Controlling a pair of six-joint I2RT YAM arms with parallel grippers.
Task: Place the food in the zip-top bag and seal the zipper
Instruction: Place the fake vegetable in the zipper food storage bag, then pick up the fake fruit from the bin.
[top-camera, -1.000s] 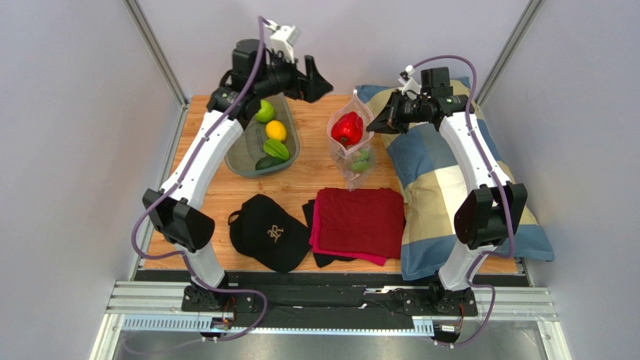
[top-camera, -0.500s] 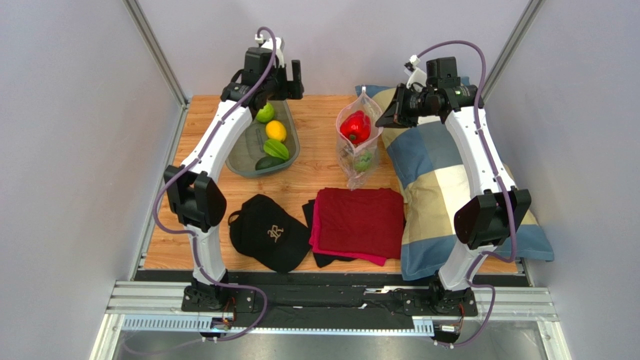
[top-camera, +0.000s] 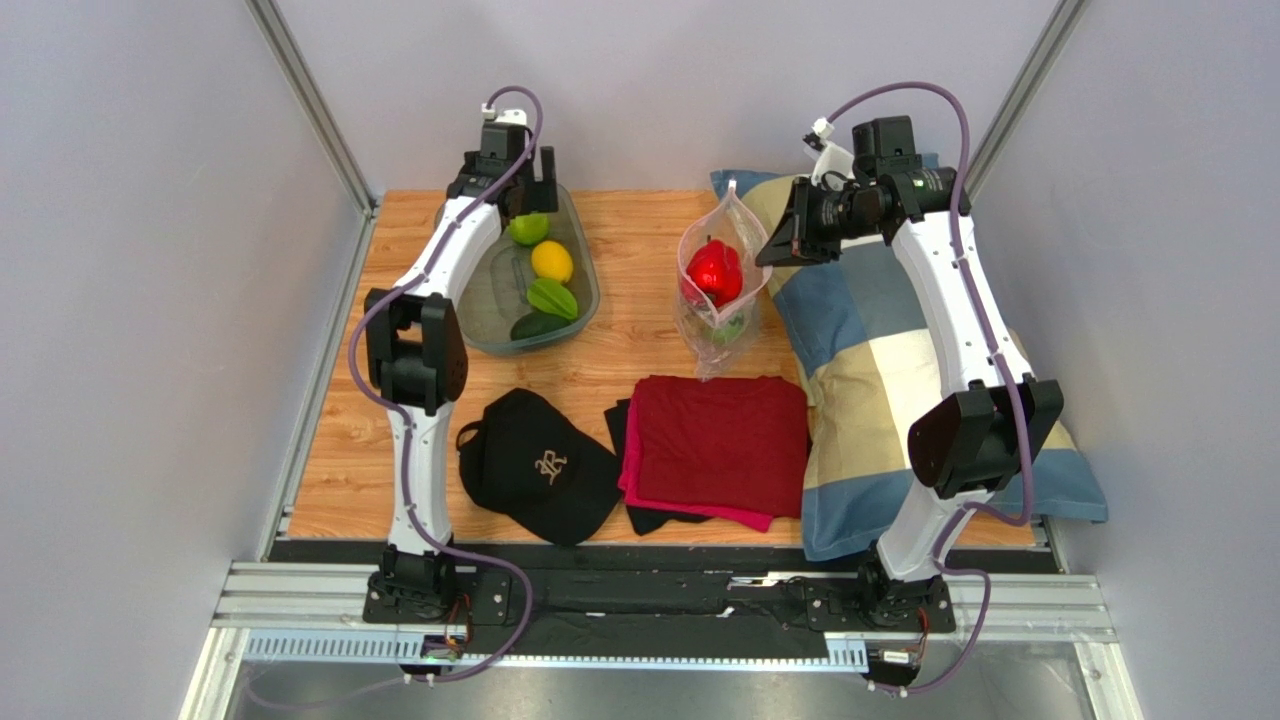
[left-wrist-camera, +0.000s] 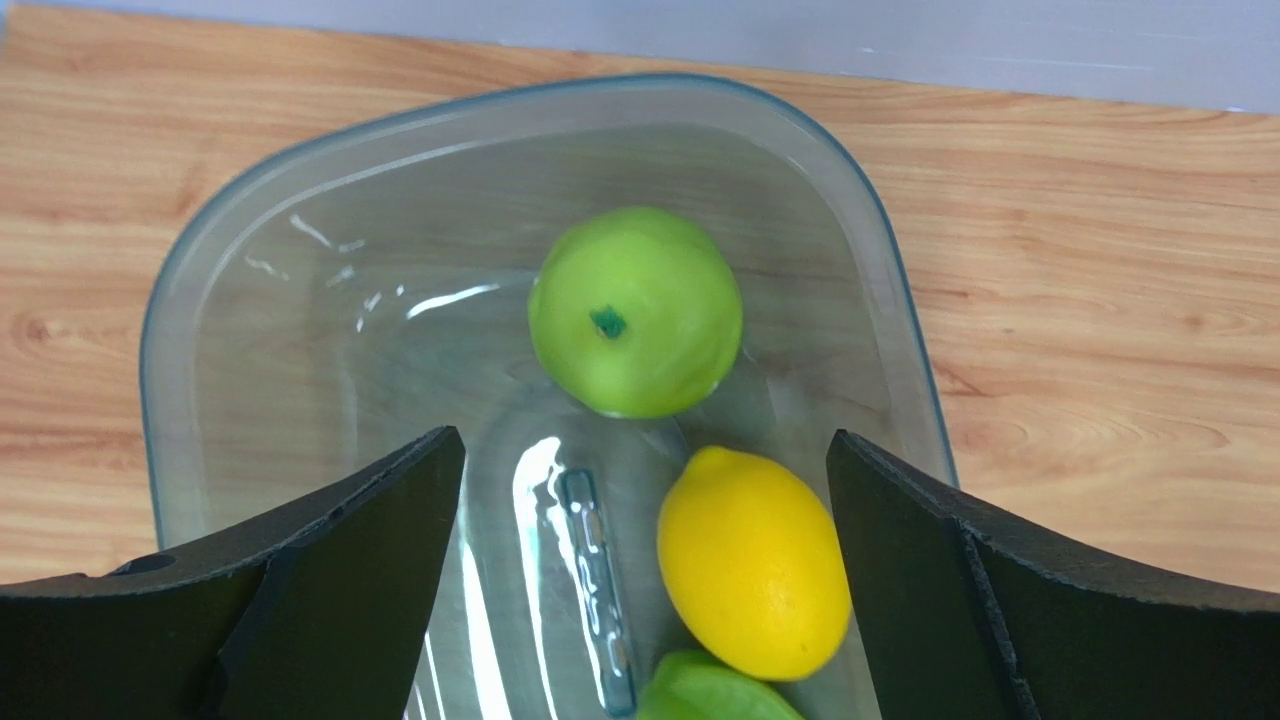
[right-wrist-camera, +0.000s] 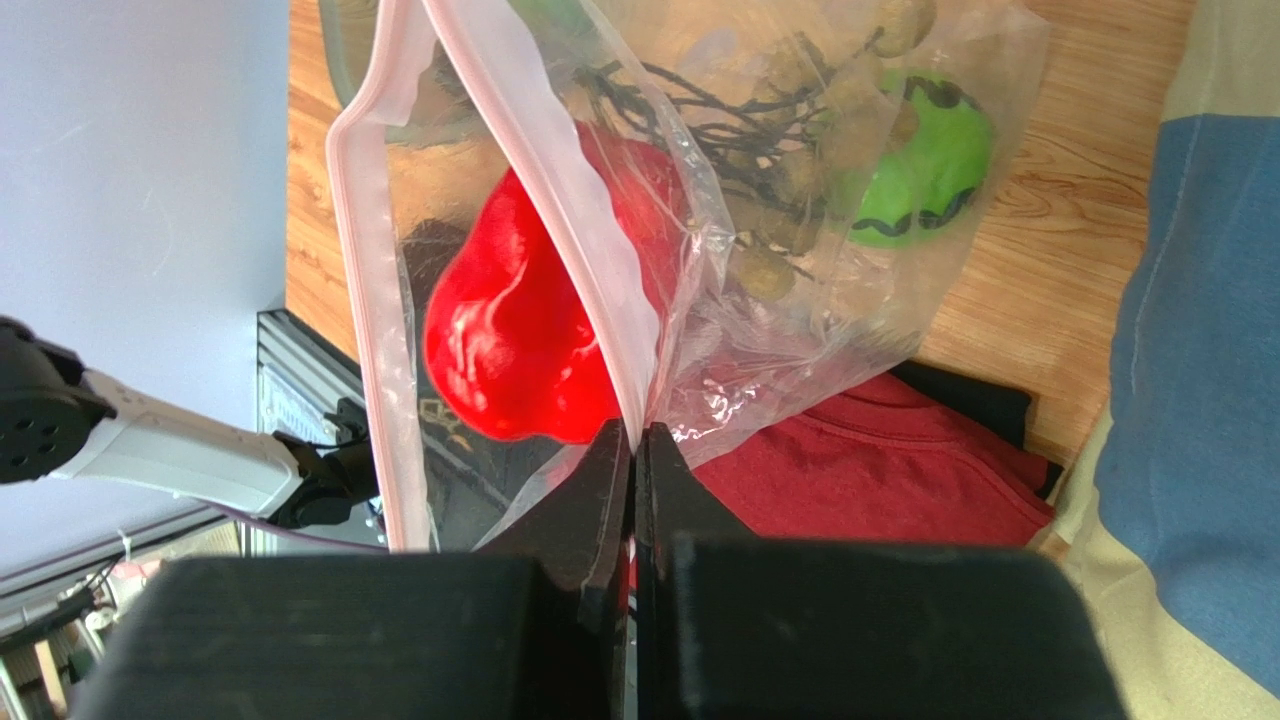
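I will next lower my left gripper until its fingers are on either side of the green apple, as it lies apart from the lemon (left-wrist-camera: 753, 563) in the tray.
The clear zip-top bag (top-camera: 718, 293) hangs upright at the back centre, with the red pepper (top-camera: 714, 273) and a dark-striped green toy watermelon (top-camera: 729, 324) inside. My right gripper (top-camera: 769, 249) is shut on the bag's mouth edge. In the right wrist view my gripper (right-wrist-camera: 633, 438) pinches the plastic by the pink-tinted zipper (right-wrist-camera: 364, 300), with the pepper (right-wrist-camera: 519, 338), striped watermelon (right-wrist-camera: 920, 150) and grape bunch (right-wrist-camera: 759, 143) in the bag. My left gripper (top-camera: 519, 183) is open and empty above the tray. Between its fingers (left-wrist-camera: 643, 450) I see a green apple (left-wrist-camera: 636, 311), lemon (left-wrist-camera: 753, 563) and star fruit (left-wrist-camera: 718, 696).
The grey-green oval tray (top-camera: 478, 318) at the back left also holds a dark green piece (top-camera: 537, 326). A black cap (top-camera: 538, 462) and folded dark red cloth (top-camera: 718, 443) lie in front. A plaid pillow (top-camera: 887, 375) covers the right side. Grey walls close in the table.
My left gripper has swung left from near the bag to above the tray's far end. My right gripper has raised the bag slightly and shifted it right.
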